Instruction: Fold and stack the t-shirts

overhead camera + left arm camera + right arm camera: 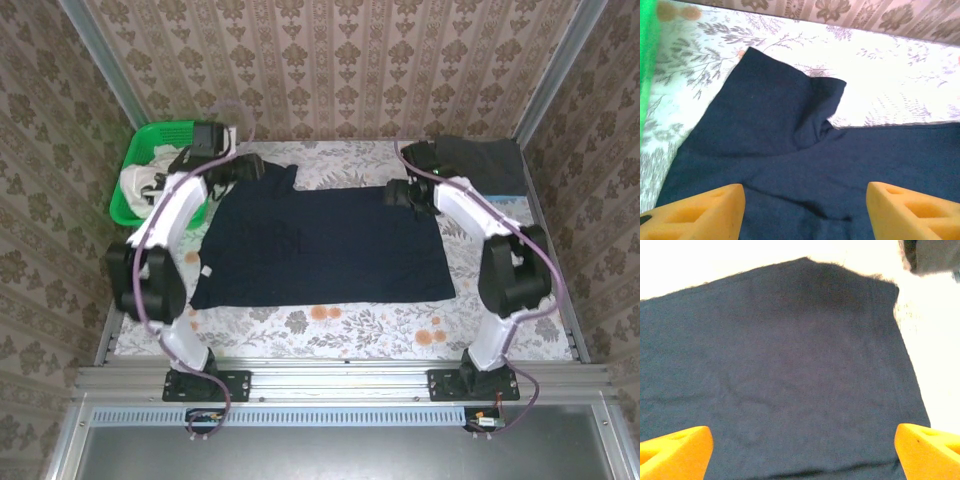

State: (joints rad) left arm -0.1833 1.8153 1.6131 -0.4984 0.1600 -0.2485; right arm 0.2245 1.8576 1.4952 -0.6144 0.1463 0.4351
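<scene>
The sleeve's corner by the basket (745, 61) lies below and outward, so my left gripper needs to lower its open fingers outward onto its edge next.
A large dark navy t-shirt (320, 245) lies spread flat across the middle of the table, one sleeve (780, 110) sticking out at its far left corner. My left gripper (245, 168) hovers over that sleeve end, open, its yellow fingers (700, 212) wide apart with only cloth below them. My right gripper (400, 193) is over the shirt's far right corner (850, 285), also open, with nothing between its fingers (930, 450). A folded dark grey t-shirt (485, 162) rests at the back right. White t-shirts (140, 185) sit in the basket.
The green lattice basket (128, 160) stands at the back left, just left of my left arm; its green wall (647, 60) is at the left edge of the left wrist view. Patterned walls close the table on three sides. Floral tablecloth (330, 320) shows in front of the navy shirt.
</scene>
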